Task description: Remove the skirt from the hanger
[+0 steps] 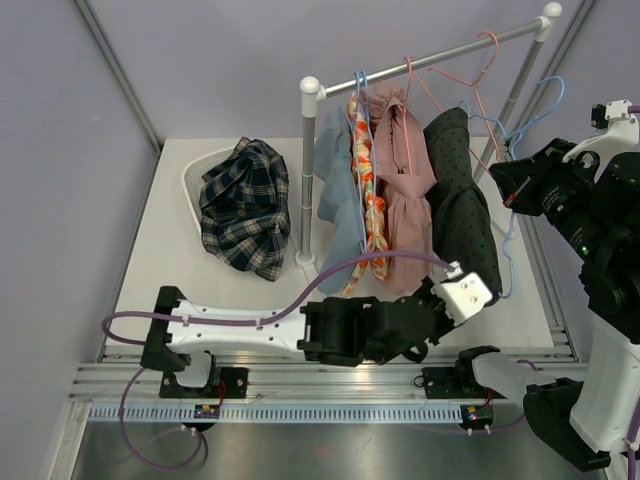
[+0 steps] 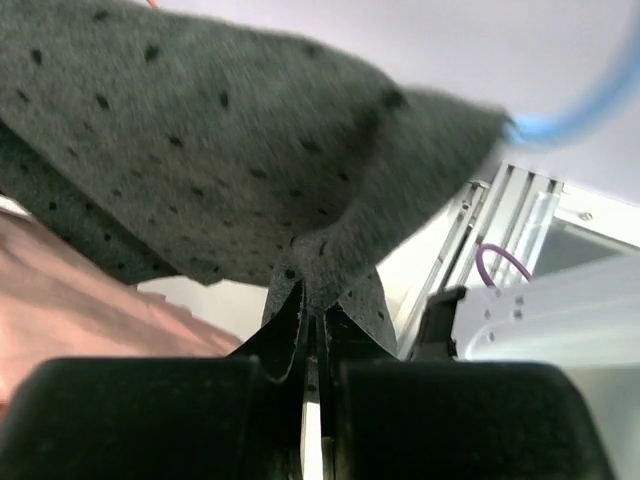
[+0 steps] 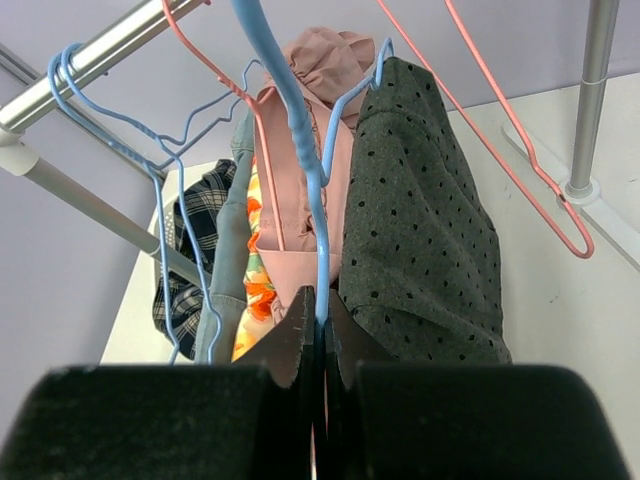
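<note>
My right gripper is to carry the blue hanger (image 1: 511, 245) outward, then it will put the hanger's free hook over the rack's bare bar (image 1: 453, 54) beside the empty pink hanger and release it.
The skirt (image 1: 460, 200) is dark grey with black dots and hangs at the right end of the rack on a blue hanger (image 1: 511, 245). My left gripper (image 1: 487, 283) is shut on the skirt's lower hem. In the left wrist view, the skirt (image 2: 230, 150) cloth is pinched between the closed jaws of the gripper (image 2: 318, 305), with the blue hanger (image 2: 590, 110) to the upper right. My right gripper (image 1: 503, 182) is shut on the blue hanger beside the skirt's top. In the right wrist view, the hanger (image 3: 305, 150) wire runs down into that gripper (image 3: 322, 310), left of the skirt (image 3: 420, 220).
A pink garment (image 1: 405, 190), a floral one (image 1: 366, 180) and a light blue one (image 1: 338, 190) hang on the same rail (image 1: 430, 55). An empty pink hanger (image 1: 470, 70) hangs near the right post. A plaid garment (image 1: 243, 205) lies in a white basket (image 1: 192, 170) to the left.
</note>
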You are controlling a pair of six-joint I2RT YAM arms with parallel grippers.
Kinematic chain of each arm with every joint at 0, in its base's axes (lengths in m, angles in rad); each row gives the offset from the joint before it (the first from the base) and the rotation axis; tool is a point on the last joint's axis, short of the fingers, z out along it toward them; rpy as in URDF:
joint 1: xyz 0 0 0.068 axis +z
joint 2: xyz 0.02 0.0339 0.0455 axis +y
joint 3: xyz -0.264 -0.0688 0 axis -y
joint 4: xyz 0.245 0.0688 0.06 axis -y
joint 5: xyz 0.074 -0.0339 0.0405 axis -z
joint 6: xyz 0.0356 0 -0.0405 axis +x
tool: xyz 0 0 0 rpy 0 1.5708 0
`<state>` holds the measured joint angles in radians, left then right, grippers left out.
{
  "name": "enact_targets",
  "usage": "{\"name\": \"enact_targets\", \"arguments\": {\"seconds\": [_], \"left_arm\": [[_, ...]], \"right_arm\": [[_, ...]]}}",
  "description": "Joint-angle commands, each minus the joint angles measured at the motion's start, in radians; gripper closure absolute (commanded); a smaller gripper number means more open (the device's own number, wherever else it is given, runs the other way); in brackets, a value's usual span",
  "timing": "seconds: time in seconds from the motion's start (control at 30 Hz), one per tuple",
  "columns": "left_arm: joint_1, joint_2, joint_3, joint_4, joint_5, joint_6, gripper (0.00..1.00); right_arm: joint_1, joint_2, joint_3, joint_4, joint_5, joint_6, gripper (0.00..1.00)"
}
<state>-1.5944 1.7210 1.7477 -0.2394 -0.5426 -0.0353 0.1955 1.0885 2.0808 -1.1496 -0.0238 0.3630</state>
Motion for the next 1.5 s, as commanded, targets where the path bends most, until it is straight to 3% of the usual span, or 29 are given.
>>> {"name": "enact_targets", "arguments": {"seconds": [0.0, 0.17, 0.27, 0.47, 0.6, 0.7, 0.83, 0.97, 1.17, 1.3, 1.47], "left_arm": [[-0.09, -0.148, -0.098, 0.003, -0.107, -0.02, 1.0], [-0.269, -0.215, -0.226, -0.095, -0.224, -0.142, 1.0], [-0.372, -0.189, -0.22, -0.176, -0.289, -0.236, 1.0], [-0.513, -0.08, -0.145, -0.25, -0.267, -0.374, 1.0], [-0.564, -0.043, -0.125, -0.261, -0.241, -0.44, 1.0], [-0.582, -0.037, -0.175, -0.181, -0.185, -0.478, 1.0], [-0.631, 0.002, -0.106, -0.357, -0.229, -0.554, 1.0], [-0.68, 0.011, -0.102, -0.426, -0.226, -0.638, 1.0], [-0.772, 0.061, -0.005, -0.607, -0.243, -0.796, 1.0], [-0.831, 0.063, -0.004, -0.736, -0.256, -0.987, 1.0], [-0.851, 0.066, 0.025, -0.802, -0.298, -1.054, 1.0]], "right_arm": [[0.002, 0.005, 0.031, 0.097, 0.019, -0.016, 1.0], [0.002, 0.034, 0.022, 0.111, 0.088, -0.044, 1.0], [0.004, 0.063, 0.048, 0.131, 0.134, -0.064, 1.0], [0.004, 0.174, 0.165, 0.117, 0.177, -0.096, 1.0], [0.002, 0.244, 0.205, 0.119, 0.202, -0.113, 1.0], [0.002, 0.296, 0.242, 0.125, 0.2, -0.118, 1.0], [0.002, 0.387, 0.343, 0.12, 0.206, -0.133, 1.0], [-0.001, 0.467, 0.45, 0.123, 0.177, -0.134, 1.0], [-0.008, 0.563, 0.518, 0.133, 0.13, -0.122, 1.0], [-0.033, 0.62, 0.573, 0.139, 0.085, -0.104, 1.0], [-0.05, 0.652, 0.584, 0.152, 0.035, -0.082, 1.0]]}}
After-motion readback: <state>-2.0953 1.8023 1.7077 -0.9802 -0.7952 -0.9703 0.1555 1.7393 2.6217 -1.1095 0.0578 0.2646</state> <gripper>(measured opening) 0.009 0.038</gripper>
